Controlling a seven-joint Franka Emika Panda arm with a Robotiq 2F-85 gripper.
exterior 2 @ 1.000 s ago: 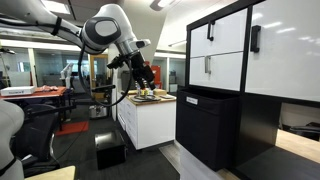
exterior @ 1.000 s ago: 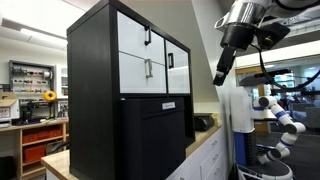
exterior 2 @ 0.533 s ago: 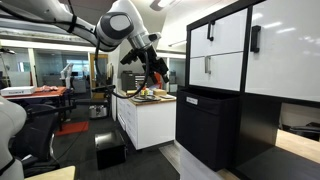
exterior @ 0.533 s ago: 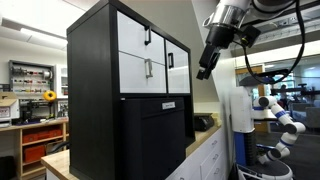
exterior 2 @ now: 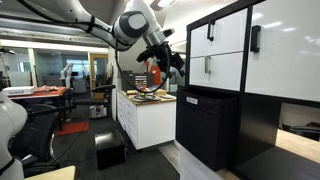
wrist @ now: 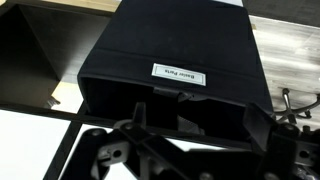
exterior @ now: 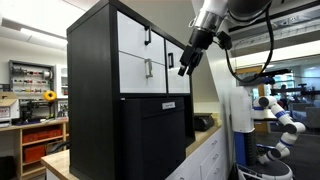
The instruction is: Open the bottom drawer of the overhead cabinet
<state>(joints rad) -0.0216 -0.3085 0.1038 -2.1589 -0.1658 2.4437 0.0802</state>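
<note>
The small grey vertical handle (exterior: 148, 68) is still apart from my gripper's fingers, so my gripper will next move open across toward the cabinet's white front and onto the handle.
The overhead cabinet (exterior: 100, 60) is a large black box with white fronts; it also shows in an exterior view (exterior 2: 250, 50). The bottom drawer (exterior: 138, 70) has a small grey vertical handle (exterior: 148, 68), also seen in an exterior view (exterior 2: 208, 66). My gripper (exterior: 185, 66) hangs in the air in front of the cabinet's white fronts, fingers pointing down, apart from the handle. In an exterior view my gripper (exterior 2: 172, 68) is level with the drawer, a short way from it. In the wrist view my gripper (wrist: 198, 120) looks open and empty.
An all-black bin (exterior: 155, 135) with a small white label (wrist: 178, 73) stands below the overhead cabinet. A white panel with a black handle sits beside the drawers. A white counter (exterior 2: 145, 115) holds objects behind the arm. Workshop shelves (exterior: 35, 105) stand far off.
The arm has swung towards the cabinet front over the last second, and the gripper has come from open air to just in front of the white fronts.
</note>
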